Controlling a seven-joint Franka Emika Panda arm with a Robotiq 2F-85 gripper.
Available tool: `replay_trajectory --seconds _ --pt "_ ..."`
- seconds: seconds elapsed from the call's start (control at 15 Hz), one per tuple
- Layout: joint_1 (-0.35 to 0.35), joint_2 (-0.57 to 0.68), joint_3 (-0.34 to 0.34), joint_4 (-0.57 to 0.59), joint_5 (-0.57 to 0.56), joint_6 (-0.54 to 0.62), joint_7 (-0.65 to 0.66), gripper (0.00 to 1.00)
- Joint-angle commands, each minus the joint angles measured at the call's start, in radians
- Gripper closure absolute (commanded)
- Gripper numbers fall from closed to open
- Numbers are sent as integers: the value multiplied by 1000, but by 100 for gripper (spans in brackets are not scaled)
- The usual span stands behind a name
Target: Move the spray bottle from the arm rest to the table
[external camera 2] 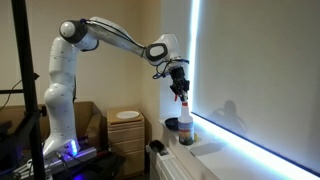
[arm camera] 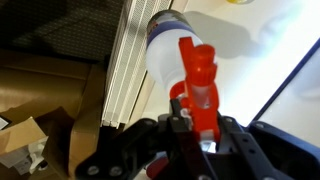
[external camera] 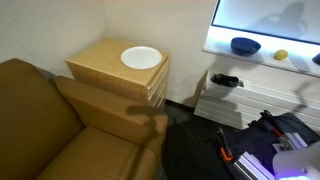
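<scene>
My gripper carries the bottle outward next, lowers it onto the clear windowsill (external camera: 297,62) (arm camera: 225,36) beside the yellow object and lets go, since the bottle's base hangs at the windowsill's edge.
The spray bottle (external camera 2: 186,128) has a whitish body and a red trigger head. It hangs upright from my gripper, near the white windowsill's edge. My gripper (external camera 2: 179,90) holds the bottle from above by the red head. In the wrist view the gripper (arm camera: 195,122) has a finger on each side of the red head, shut on it, with the bottle's body (arm camera: 168,50) pointing away over the bright windowsill (arm camera: 250,45). The brown sofa arm rest (external camera: 110,105) is bare. The bottle and gripper are out of view in the exterior view that shows it.
A tan wooden side table (external camera: 105,62) with a white plate (external camera: 141,57) stands beside the arm rest. A blue bowl (external camera: 245,45) and a small yellow object (external camera: 281,55) sit on the white windowsill (external camera: 300,62). A cardboard box (arm camera: 25,140) lies on the floor.
</scene>
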Motion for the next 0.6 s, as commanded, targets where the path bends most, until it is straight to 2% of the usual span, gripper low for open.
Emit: replay_trajectory --seconds 0.0,0.27,0.53 --pt "4 69 -11 55 23 -9 63 93" --pt "9 196 -2 154 93 22 237 93" --pt "-15 353 -9 337 125 -21 393 93"
